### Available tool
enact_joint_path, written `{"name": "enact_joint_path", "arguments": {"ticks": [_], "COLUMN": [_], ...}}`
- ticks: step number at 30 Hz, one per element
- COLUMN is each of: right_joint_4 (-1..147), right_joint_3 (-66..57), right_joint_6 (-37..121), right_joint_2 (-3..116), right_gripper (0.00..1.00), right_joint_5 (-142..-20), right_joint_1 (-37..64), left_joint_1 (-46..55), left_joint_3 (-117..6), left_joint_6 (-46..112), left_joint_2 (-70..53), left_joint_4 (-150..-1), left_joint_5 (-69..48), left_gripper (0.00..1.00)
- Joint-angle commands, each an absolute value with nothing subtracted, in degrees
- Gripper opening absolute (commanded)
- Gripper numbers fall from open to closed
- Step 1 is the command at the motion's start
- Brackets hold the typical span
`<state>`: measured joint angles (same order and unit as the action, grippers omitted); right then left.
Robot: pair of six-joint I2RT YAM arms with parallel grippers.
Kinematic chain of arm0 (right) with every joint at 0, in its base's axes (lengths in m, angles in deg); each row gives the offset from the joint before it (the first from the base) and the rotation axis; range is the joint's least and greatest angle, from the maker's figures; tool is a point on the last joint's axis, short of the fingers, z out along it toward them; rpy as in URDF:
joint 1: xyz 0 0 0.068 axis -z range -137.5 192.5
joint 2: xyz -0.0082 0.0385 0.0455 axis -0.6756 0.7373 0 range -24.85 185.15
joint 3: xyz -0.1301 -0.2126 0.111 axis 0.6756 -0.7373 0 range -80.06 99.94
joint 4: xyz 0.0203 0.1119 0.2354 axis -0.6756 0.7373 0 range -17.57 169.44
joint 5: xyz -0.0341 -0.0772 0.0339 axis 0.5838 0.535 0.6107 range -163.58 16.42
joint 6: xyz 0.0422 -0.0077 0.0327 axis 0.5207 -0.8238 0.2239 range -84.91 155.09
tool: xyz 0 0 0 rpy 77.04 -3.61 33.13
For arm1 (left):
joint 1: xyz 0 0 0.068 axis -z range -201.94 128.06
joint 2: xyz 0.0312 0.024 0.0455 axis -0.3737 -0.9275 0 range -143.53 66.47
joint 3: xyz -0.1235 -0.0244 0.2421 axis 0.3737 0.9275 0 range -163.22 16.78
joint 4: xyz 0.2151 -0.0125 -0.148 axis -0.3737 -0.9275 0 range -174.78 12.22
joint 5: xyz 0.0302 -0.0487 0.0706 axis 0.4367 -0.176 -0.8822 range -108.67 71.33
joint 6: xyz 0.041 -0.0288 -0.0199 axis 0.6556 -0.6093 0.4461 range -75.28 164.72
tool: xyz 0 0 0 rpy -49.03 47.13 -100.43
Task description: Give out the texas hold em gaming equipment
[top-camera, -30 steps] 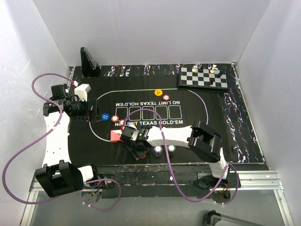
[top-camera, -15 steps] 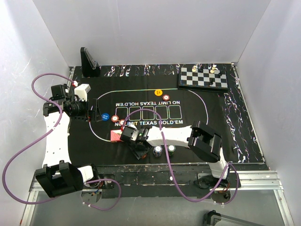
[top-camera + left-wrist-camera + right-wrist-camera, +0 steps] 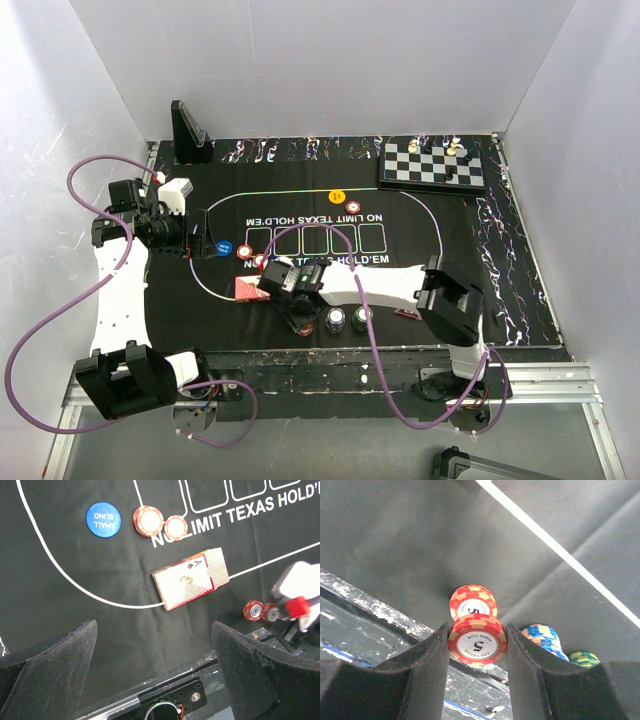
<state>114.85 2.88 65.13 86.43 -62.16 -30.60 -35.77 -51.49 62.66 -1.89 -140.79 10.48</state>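
Observation:
The small red piece is past both chip stacks, so my right gripper next needs to move right in the top view, then go down and release the red chip beside it.
My right gripper (image 3: 477, 645) is shut on a red "5" poker chip (image 3: 477, 642) just above the mat's near edge; it also shows in the top view (image 3: 298, 318). Another red "5" chip (image 3: 472, 605) lies on the mat right behind it. A blue-edged chip stack (image 3: 542, 636) and a green one (image 3: 584, 658) stand to its right. The red-backed cards (image 3: 190, 577) lie in a pile with an ace face up. My left gripper (image 3: 155, 670) is open and empty, held above the mat left of the cards (image 3: 247, 290). A blue SMALL BLIND button (image 3: 103, 518) and two red chips (image 3: 148, 520) lie beyond.
The yellow button (image 3: 337, 195) and one red chip (image 3: 353, 207) lie at the mat's far side. The chessboard (image 3: 432, 165) sits at the back right, a black stand (image 3: 188, 133) at the back left. A small red piece (image 3: 408, 313) lies under my right forearm.
My right arm's elbow has swung to the right and the gripper has shifted slightly, uncovering a small red piece on the mat. The left arm has not moved.

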Motion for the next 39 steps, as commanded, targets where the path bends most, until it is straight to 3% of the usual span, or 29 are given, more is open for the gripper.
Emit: {"name": "enact_joint_path", "arguments": {"ticks": [1,10,20,39], "right_joint_4": [116.64,118.66,114.1,107.5], "right_joint_3": [6.17,2.22,-16.76,-26.09], "right_joint_6": [64.98,62.69,64.27,65.94], "right_joint_2": [79.74,72.28,63.13,67.69], "right_gripper": [0.17,0.15,0.1,0.09], "right_joint_5": [-61.18,-58.73,-58.37,-60.74], "right_joint_1": [-27.03,-14.12,2.41,5.5], "left_joint_1": [-36.18,-36.1,-36.1,-36.1], "left_joint_3": [-53.54,-53.71,-54.24,-54.68], "left_joint_6": [62.39,63.0,63.88,65.64], "left_joint_2": [-0.06,-0.24,-0.5,-0.24], "left_joint_4": [-141.15,-141.24,-141.59,-143.61], "left_joint_5": [11.65,11.39,12.18,14.55], "left_gripper": [1.0,1.0,1.0,1.0]}}
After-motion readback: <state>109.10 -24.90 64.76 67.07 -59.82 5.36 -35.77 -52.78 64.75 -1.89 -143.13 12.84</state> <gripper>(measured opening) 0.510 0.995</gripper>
